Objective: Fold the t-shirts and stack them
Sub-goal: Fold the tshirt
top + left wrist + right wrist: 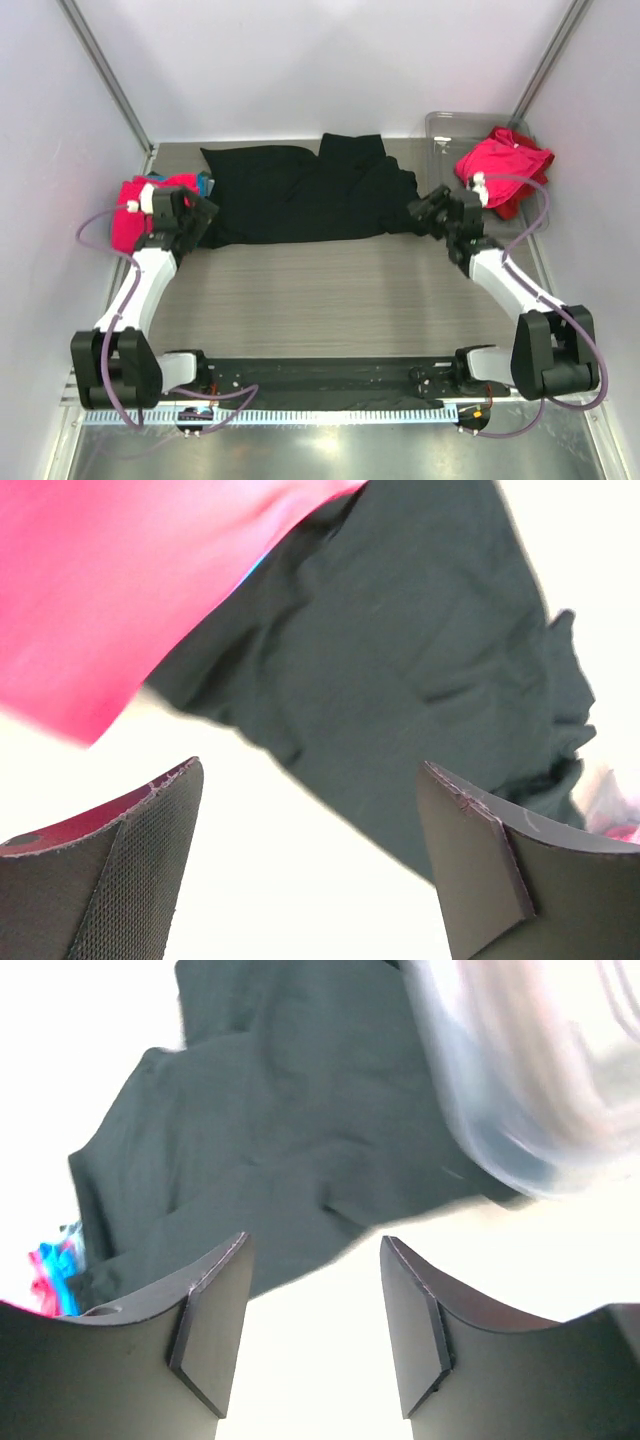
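I will lower my open right gripper with its fingers apart onto the black t-shirt's near edge by the tray (405, 1208) and close it, because that edge is below the gripper.
A large black t-shirt (305, 195) lies spread and rumpled across the far middle of the table. It also shows in the left wrist view (400, 660) and the right wrist view (270, 1130). A pink t-shirt (130, 215) with a bit of teal-blue cloth (204, 184) lies at the far left, and shows in the left wrist view (120, 580). Another pink-and-red bundle (503, 165) sits in the tray. My left gripper (205, 215) is open and empty at the black shirt's left near corner. My right gripper (418, 212) is open and empty at its right near corner.
A clear grey plastic tray (440, 130) stands at the far right corner. White walls close in the table on the left, right and back. Bare wood-grain table (330, 290) lies between the shirt and the arm bases.
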{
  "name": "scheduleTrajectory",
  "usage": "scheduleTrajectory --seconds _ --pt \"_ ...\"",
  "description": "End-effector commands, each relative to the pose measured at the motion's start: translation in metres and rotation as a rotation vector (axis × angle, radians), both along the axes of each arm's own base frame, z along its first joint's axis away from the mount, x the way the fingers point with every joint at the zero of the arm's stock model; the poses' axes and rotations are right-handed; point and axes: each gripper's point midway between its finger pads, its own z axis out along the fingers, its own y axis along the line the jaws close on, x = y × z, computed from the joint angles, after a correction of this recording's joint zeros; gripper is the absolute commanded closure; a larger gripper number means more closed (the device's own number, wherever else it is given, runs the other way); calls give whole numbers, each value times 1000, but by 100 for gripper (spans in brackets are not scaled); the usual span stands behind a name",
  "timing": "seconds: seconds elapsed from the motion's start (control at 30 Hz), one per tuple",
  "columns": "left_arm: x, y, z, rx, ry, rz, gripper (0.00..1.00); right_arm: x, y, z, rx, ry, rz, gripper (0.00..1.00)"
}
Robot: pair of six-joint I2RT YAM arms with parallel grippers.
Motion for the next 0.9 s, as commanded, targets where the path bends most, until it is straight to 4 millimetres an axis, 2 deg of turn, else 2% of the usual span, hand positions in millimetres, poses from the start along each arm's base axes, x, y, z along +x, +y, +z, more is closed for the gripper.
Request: scheduleTrajectory --seconds 0.0,0.07,0.23,0.37,0.43,0.47,0.5,0.57,0.63,0.7,0.8,0.87 --pt "-18 0 -9 -17 -8 29 13 -1 -14 -18 94 -67 -170 41" --pt "-28 -2 -10 -34 -15 37 13 -8 -16 -38 124 -49 -217 40" --pt "-42 -5 -16 -95 -32 84 13 -11 -21 -66 173 -39 -309 38" --pt "-47 -2 -17 -110 -53 116 14 1 -21 -72 200 -85 -356 37" --pt "-49 0 -18 -105 -64 129 14 5 -18 -83 205 -76 -374 36" --pt "-49 1 -18 -102 -66 132 14 10 -14 -79 218 -104 -371 36" --pt "-50 2 -17 -100 -68 135 14 12 -8 -89 222 -89 -372 36" --pt "-50 3 -18 -95 -68 142 14 19 -4 -85 228 -133 -389 36" --pt "-50 4 -18 -93 -69 145 14 26 2 -93 216 -132 -399 37" --pt "-49 4 -19 -86 -66 141 14 30 -3 -103 190 -126 -440 44" --pt "-51 6 -23 -66 -54 136 14 31 -19 -103 146 -153 -509 61" --pt "-51 8 -26 -54 -46 140 14 31 -27 -104 89 -149 -525 66"
